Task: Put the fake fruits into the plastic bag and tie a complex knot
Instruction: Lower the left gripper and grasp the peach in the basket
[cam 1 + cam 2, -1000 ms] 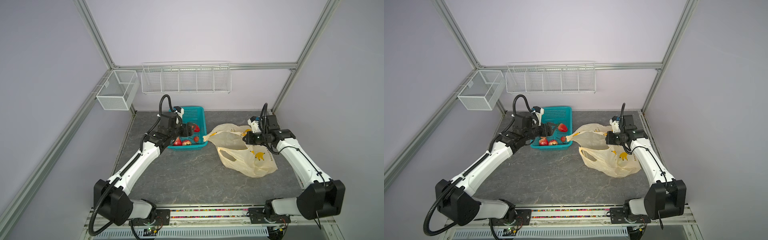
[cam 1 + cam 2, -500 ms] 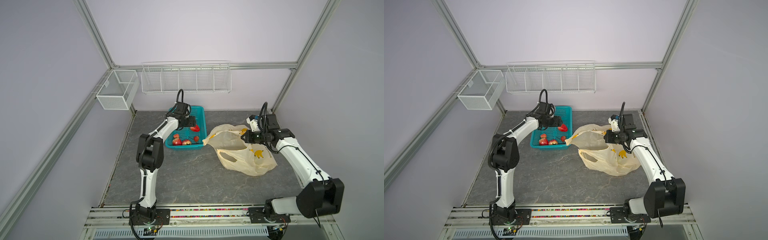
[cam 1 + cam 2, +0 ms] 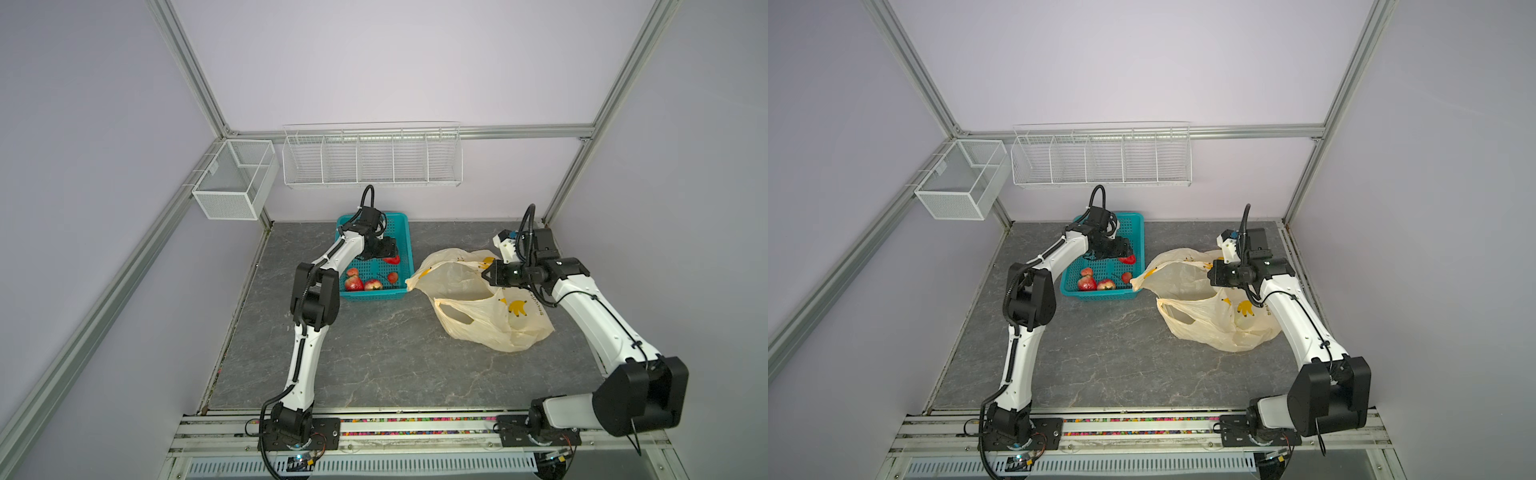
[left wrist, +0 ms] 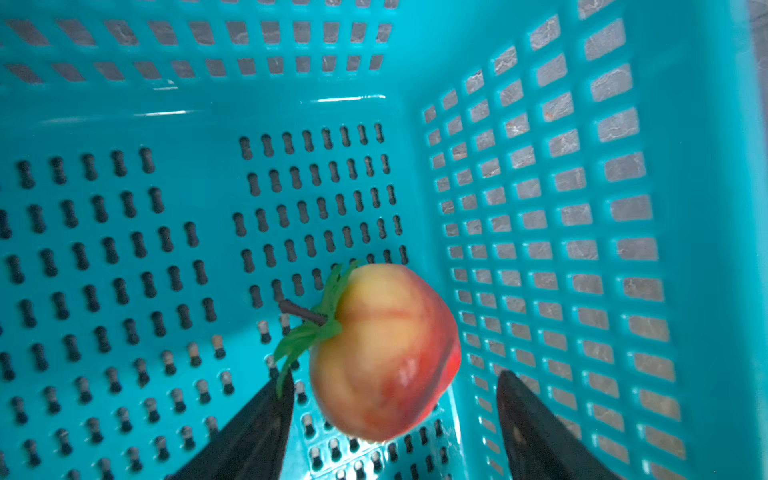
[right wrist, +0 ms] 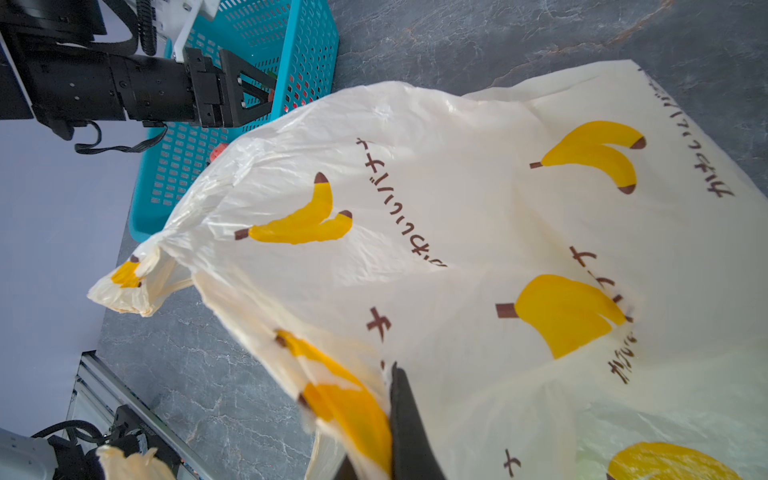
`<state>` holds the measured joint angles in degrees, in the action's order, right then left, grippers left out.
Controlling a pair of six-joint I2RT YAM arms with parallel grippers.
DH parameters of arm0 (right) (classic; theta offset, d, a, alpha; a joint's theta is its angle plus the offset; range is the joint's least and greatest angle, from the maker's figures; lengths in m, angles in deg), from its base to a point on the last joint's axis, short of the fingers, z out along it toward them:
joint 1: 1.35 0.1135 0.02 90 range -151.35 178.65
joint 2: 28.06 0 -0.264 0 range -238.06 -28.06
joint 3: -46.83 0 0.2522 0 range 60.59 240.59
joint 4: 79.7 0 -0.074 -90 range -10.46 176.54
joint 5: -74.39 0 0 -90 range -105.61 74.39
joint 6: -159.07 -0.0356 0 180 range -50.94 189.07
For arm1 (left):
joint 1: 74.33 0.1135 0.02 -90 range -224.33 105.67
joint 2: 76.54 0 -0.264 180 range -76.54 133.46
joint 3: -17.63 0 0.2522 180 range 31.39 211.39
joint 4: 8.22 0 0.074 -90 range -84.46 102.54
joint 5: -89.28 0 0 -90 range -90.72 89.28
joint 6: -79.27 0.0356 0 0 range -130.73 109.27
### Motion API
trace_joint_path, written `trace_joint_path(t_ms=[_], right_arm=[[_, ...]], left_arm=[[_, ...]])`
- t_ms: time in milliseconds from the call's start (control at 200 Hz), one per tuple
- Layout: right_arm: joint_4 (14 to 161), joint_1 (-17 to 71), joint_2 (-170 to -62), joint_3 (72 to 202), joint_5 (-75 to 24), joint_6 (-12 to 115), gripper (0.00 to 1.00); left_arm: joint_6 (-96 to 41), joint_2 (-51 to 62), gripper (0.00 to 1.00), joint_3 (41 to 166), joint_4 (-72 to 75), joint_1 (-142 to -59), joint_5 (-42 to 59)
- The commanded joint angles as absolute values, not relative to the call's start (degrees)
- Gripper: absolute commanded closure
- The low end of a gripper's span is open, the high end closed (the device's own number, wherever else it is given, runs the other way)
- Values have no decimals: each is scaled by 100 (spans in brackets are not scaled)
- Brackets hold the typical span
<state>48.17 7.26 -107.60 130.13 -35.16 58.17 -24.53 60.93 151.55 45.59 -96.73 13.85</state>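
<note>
My left gripper moves down around the red-and-yellow fake fruit (image 3: 392, 260) (image 4: 384, 353) next and closes on its sides, since the open black fingers already point to either side.
My left gripper (image 3: 390, 250) (image 3: 1126, 249) reaches into the teal basket (image 3: 409, 245) (image 3: 1140, 232) and is open. A red-and-yellow fake fruit (image 4: 384, 353) (image 3: 392, 260) with a green leaf lies on the basket floor between its black fingers (image 4: 257, 436), by the basket's wall. Several more red fruits (image 3: 362, 284) (image 3: 1096, 284) sit at the basket's front end. The pale-yellow plastic bag (image 3: 478, 309) (image 3: 1204, 320) (image 5: 457, 232), printed with bananas, lies to the right. My right gripper (image 3: 487, 272) (image 3: 1213, 275) (image 5: 390, 419) is shut on its upper rim and holds the mouth raised toward the basket.
The dark slate tabletop (image 3: 374, 357) spreads in front of the basket and the bag. A white wire rack (image 3: 372, 160) hangs on the back wall and a white mesh box (image 3: 232, 183) on the left frame. In the right wrist view the left gripper (image 5: 249, 97) shows above the basket (image 5: 183, 178).
My left arm has folded up with its elbow raised, and its gripper has gone further back in the basket to the fruit by the wall. The right gripper has shifted a little left with the bag's rim.
</note>
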Motion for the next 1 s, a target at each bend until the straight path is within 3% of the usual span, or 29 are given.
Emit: trace_joint_path(t_ms=[0,635,995], right_arm=[[4901,684,-10770,12888,-3614,5870,93],[4892,683,-10712,12809,-3613,5877,93],[4879,683,-10700,12800,-3591,5883,93]], left_arm=[[-2452,6341,23,15390,4660,-9644,1547],[-2713,6679,36,15711,4393,-9638,1820],[-2826,6927,37,16014,4473,-9640,1941]])
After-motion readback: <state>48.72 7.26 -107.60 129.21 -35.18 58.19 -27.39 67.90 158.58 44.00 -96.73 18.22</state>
